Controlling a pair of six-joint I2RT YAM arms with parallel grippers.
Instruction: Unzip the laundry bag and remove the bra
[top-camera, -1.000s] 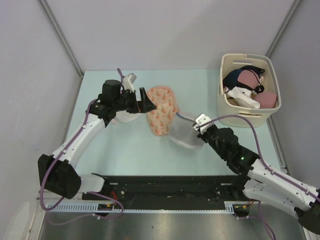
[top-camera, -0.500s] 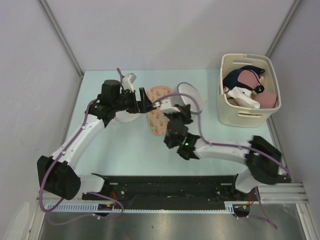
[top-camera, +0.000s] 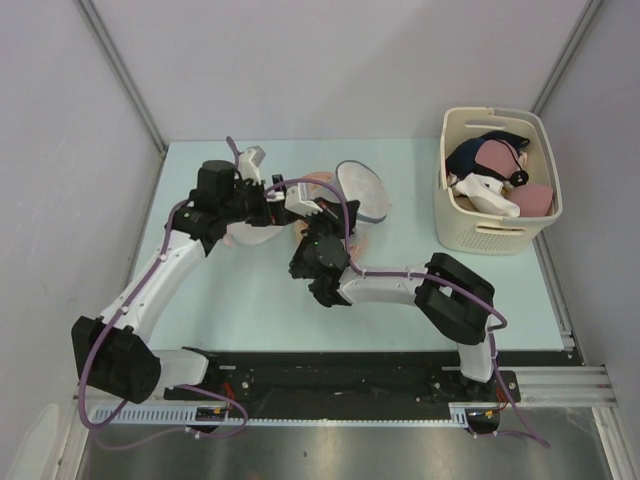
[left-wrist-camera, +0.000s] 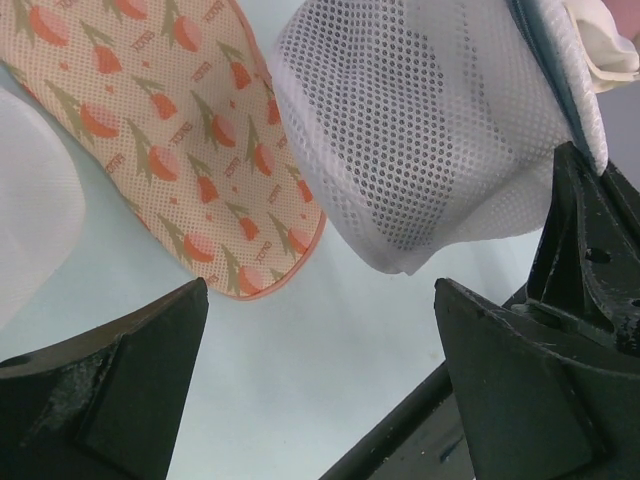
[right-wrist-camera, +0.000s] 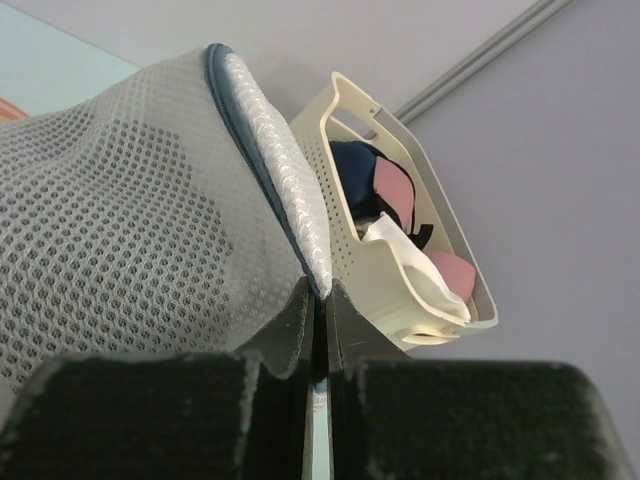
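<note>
The bra is already outside the bag, so the robot's right gripper will carry the bag's edge toward the basket next and then open over empty table (top-camera: 408, 212).
The cloth (left-wrist-camera: 190, 130), peach with a tulip print, lies flat on the pale table outside the bag; in the top view the cloth (top-camera: 322, 181) shows only partly behind the right arm. The white mesh laundry bag (right-wrist-camera: 120, 240) hangs lifted, with my right gripper (right-wrist-camera: 318, 292) shut on its blue-edged zipper rim. From above, the laundry bag (top-camera: 362, 190) is just right of the cloth, with the right gripper (top-camera: 343, 208) at its lower left edge. My left gripper (left-wrist-camera: 320, 300) is open and holds nothing, well above the table near the cloth and the laundry bag (left-wrist-camera: 430, 130). The left gripper (top-camera: 278, 207) is close to the right wrist.
A cream perforated basket (top-camera: 500, 235) with several garments stands at the back right; the basket (right-wrist-camera: 400, 270) is seen past the bag. White fabric (left-wrist-camera: 30, 230) lies left of the cloth. The right arm stretches across the table's middle. Grey walls enclose the table.
The right arm has swung left across the table, carrying the bag up toward the left gripper. The left arm has shifted slightly left.
</note>
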